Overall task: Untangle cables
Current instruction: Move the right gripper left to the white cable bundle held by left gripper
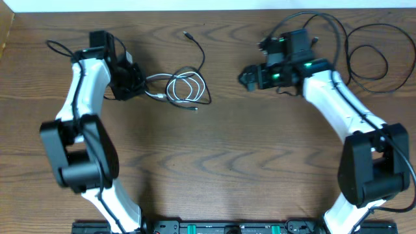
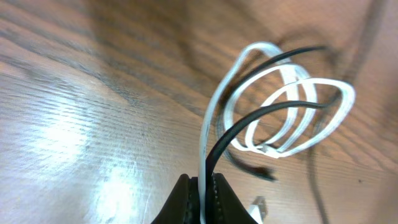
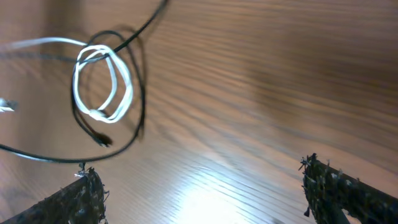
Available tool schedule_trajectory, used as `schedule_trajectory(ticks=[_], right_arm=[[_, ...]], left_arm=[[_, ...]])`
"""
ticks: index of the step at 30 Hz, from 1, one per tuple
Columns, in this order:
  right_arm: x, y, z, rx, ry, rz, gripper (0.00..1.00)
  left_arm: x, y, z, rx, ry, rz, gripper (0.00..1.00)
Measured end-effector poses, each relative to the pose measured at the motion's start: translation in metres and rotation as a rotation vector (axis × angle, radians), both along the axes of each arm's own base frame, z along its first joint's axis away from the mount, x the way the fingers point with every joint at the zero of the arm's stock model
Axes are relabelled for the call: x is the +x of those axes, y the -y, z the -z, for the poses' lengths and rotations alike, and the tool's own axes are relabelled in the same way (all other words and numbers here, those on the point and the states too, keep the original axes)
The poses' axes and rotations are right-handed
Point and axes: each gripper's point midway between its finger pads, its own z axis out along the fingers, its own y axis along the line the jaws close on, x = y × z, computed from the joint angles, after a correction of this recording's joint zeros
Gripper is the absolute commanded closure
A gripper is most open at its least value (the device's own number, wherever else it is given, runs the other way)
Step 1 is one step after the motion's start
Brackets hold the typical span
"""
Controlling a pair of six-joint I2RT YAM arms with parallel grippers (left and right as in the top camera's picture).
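My right gripper will next move across to its left in the overhead view and go down onto the bend below it, where the black cable bows outside the white coil [image 3: 127,87].
A white cable [image 1: 177,88] lies coiled in loops at the table's back left, tangled with a thin black cable [image 1: 203,57] that arcs away toward a small plug. My left gripper [image 1: 138,88] sits at the coil's left side. In the left wrist view that gripper [image 2: 204,180] is shut on the white cable [image 2: 202,148] and the black cable [image 2: 249,116], both strands rising from between the jaws. My right gripper [image 1: 248,77] hovers right of the tangle, apart from it. Its wrist view shows the gripper [image 3: 199,177] open wide over bare wood, with the white coil [image 3: 127,87] and black cable [image 3: 142,109] ahead.
Thin black cords [image 1: 367,47] loop across the back right corner behind the right arm. A black wire [image 1: 55,47] curls by the left arm. The wooden table [image 1: 221,162] ends close behind both arms at its far edge.
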Motion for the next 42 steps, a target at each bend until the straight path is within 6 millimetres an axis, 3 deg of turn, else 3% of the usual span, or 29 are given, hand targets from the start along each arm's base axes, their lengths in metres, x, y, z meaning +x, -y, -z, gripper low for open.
schedule_trajectory(ticks=[1,3,5,10,13,18,27,32,34,36,40,42], right_arm=[[-0.002,-0.012,0.0,0.001,0.012,-0.021,0.01],[-0.005,-0.032,0.0,0.006,0.032,-0.051,0.01],[-0.008,-0.053,0.0,0.02,0.051,-0.081,0.01],[-0.019,-0.106,0.005,0.054,0.103,-0.162,0.01],[-0.037,-0.138,0.012,0.064,0.109,-0.227,0.01],[-0.063,-0.17,0.027,0.051,0.108,-0.325,0.01],[-0.083,-0.189,0.028,0.04,0.134,-0.415,0.01],[-0.096,-0.199,0.03,-0.001,0.198,-0.533,0.11],[-0.102,-0.204,0.033,-0.019,0.223,-0.574,0.01],[-0.105,-0.206,0.036,-0.033,0.237,-0.602,0.01],[-0.109,-0.211,0.04,-0.049,0.26,-0.636,0.2],[-0.108,-0.21,0.041,-0.059,0.271,-0.641,0.21]], left_arm=[[0.001,-0.001,-0.017,0.017,0.043,0.002,0.92],[0.001,-0.001,-0.023,0.024,0.057,0.008,0.87],[0.001,-0.001,-0.021,0.032,0.055,0.017,0.74],[-0.001,0.003,-0.014,0.045,0.047,0.033,0.66],[0.0,0.006,-0.014,0.047,0.049,0.042,0.62],[0.0,0.007,-0.014,0.049,0.05,0.045,0.61],[0.0,0.007,-0.014,0.049,0.051,0.045,0.61],[0.0,0.007,-0.014,0.049,0.051,0.045,0.61],[0.0,0.007,-0.014,0.049,0.051,0.045,0.61],[0.0,0.007,-0.014,0.049,0.051,0.045,0.61],[0.0,0.007,-0.014,0.049,0.051,0.045,0.61],[0.0,0.007,-0.014,0.049,0.051,0.045,0.61]])
